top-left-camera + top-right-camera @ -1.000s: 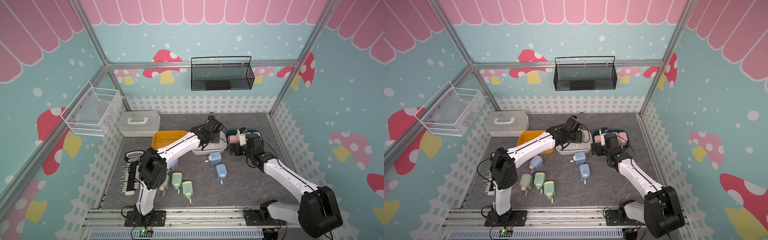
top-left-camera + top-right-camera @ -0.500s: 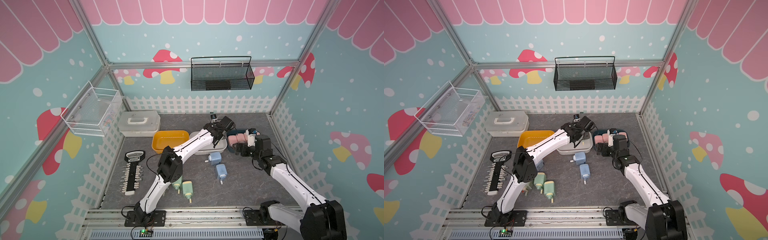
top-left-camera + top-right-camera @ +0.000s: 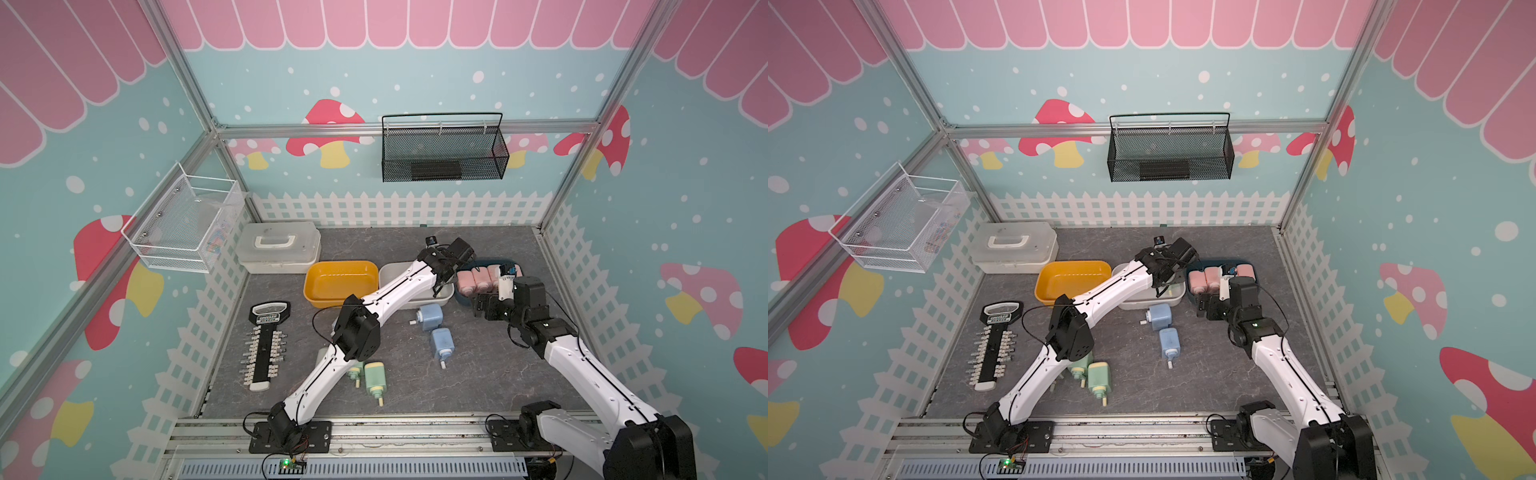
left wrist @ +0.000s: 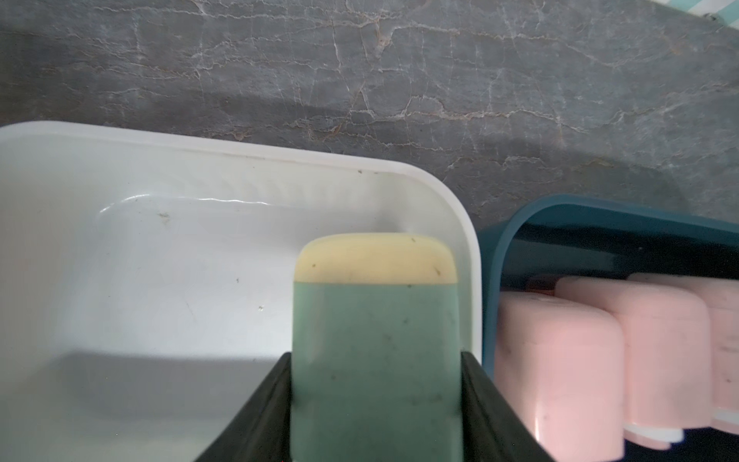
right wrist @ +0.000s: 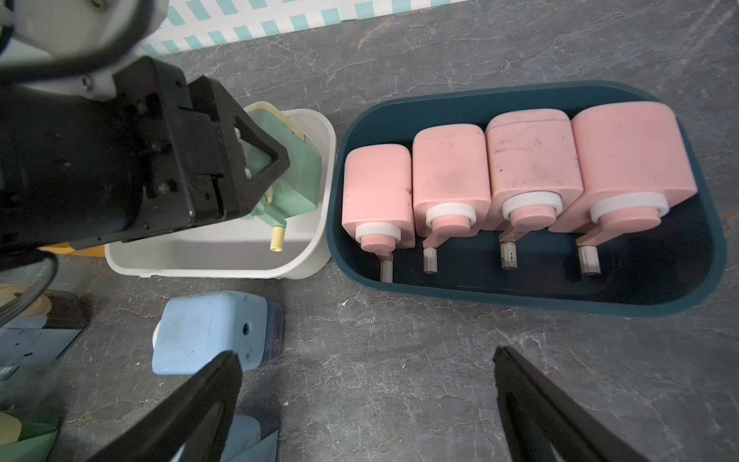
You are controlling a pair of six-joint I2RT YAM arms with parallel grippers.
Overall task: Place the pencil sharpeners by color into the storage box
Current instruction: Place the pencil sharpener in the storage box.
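Note:
The green sharpener (image 4: 376, 340) goes down in my left gripper onto the white box's bottom beside the dark blue box next. It is released there, because that end is empty.
My left gripper (image 4: 376, 360) is shut on a green pencil sharpener (image 4: 376, 340) with a cream end, held just inside the right end of the white storage box (image 4: 240, 156). The right wrist view shows this sharpener (image 5: 296, 160) tilted, crank stub down. Several pink sharpeners (image 5: 452, 168) stand in a row in the dark blue storage box (image 5: 520, 300). My right gripper (image 5: 366, 354) hangs open and holds nothing, over bare floor in front of that box. Two blue sharpeners (image 3: 430, 316) (image 3: 441, 341) lie on the floor. A green one (image 3: 376, 374) lies by the left arm, with another partly hidden beside it.
A yellow box (image 3: 338, 280) sits left of the white one. A lidded translucent case (image 3: 278, 247) stands at the back left. A black-and-white bar tool (image 3: 266, 349) lies along the left fence. Wire baskets hang on the back and left walls.
My left arm has swung right, carrying the green sharpener from over the white box's middle to its right end. My right gripper has drawn back a little from the dark blue box.

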